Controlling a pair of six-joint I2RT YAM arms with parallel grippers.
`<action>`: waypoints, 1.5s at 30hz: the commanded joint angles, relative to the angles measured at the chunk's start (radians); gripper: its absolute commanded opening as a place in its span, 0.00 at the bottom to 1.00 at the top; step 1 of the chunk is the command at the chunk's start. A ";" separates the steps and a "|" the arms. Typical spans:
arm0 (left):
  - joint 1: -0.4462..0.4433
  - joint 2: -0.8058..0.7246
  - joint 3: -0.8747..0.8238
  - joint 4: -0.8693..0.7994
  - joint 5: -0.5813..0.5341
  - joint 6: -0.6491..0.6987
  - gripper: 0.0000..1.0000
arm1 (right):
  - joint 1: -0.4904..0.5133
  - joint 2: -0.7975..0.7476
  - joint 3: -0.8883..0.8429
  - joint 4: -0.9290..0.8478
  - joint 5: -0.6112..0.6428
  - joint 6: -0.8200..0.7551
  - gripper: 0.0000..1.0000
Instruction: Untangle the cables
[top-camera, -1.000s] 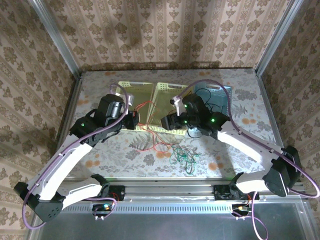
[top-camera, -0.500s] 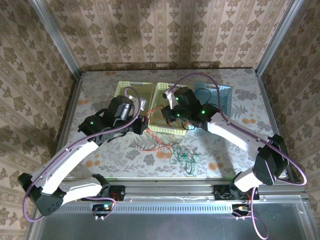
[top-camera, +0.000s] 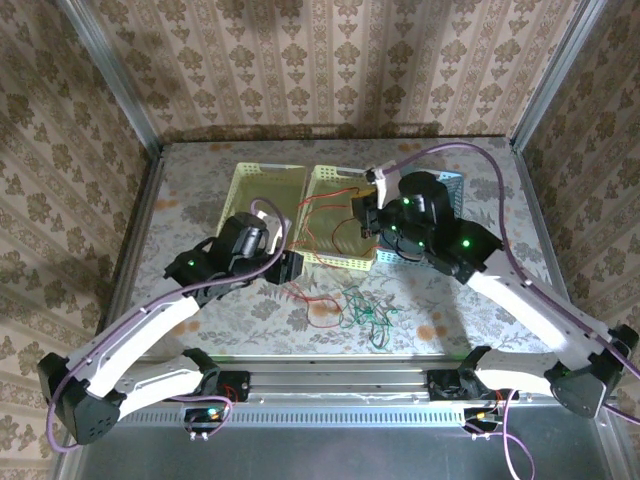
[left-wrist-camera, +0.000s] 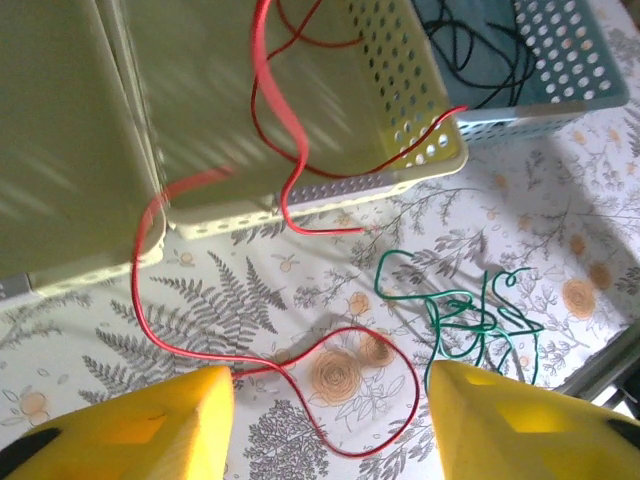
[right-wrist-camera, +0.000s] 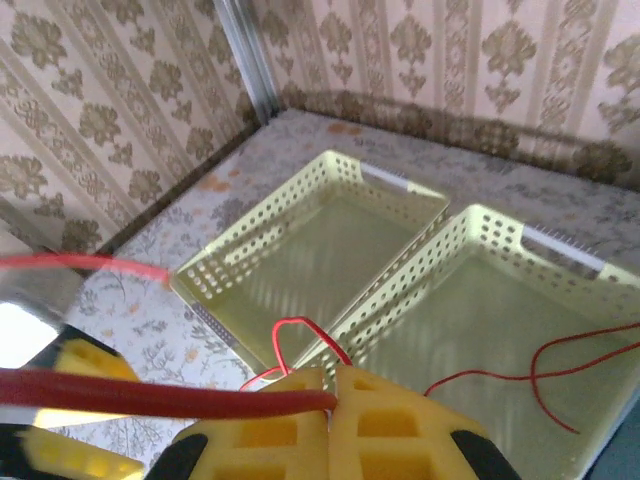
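The robot's right gripper needs to tip downward over the middle yellow basket next, then lower and let go of the cable there, because part of the red cable (top-camera: 325, 195) is already inside.
A red cable (top-camera: 325, 195) runs from my right gripper (top-camera: 360, 215) across the middle yellow basket (top-camera: 322, 176), its end hanging free, and a separate red cable runs down to a loop on the table. In the right wrist view the right gripper (right-wrist-camera: 333, 395) is shut on that red cable (right-wrist-camera: 150, 395), held above the baskets. My left gripper (left-wrist-camera: 330, 420) is open well above the table, with the separate red cable's loop (left-wrist-camera: 354, 329) lying on the table below, untouched. A green cable (left-wrist-camera: 478, 322) lies tangled on the table right of the loop, also seen as the green cable (top-camera: 365, 315) from above. A black cable (left-wrist-camera: 480, 60) rests in the blue basket (left-wrist-camera: 570, 60).
Three baskets stand in a row at the back: a left yellow basket (top-camera: 255, 175), the middle one and the blue basket (top-camera: 452, 182), partly under my right arm. Metal posts and patterned walls close in the table. The metal rail (top-camera: 340, 375) borders the near edge.
My left gripper has opened and let go of a red cable. My right gripper shut on its red cable and carried it up and to the right over the middle basket.
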 joint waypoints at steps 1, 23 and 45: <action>0.011 -0.012 -0.055 0.089 -0.009 -0.019 0.62 | -0.004 -0.037 0.057 -0.047 0.066 -0.018 0.00; 0.026 0.080 -0.140 0.006 -0.405 -0.294 0.70 | -0.174 0.445 0.348 -0.132 0.281 0.152 0.00; 0.027 0.102 -0.144 -0.017 -0.377 -0.272 0.71 | -0.232 0.535 0.261 -0.416 0.008 0.273 0.47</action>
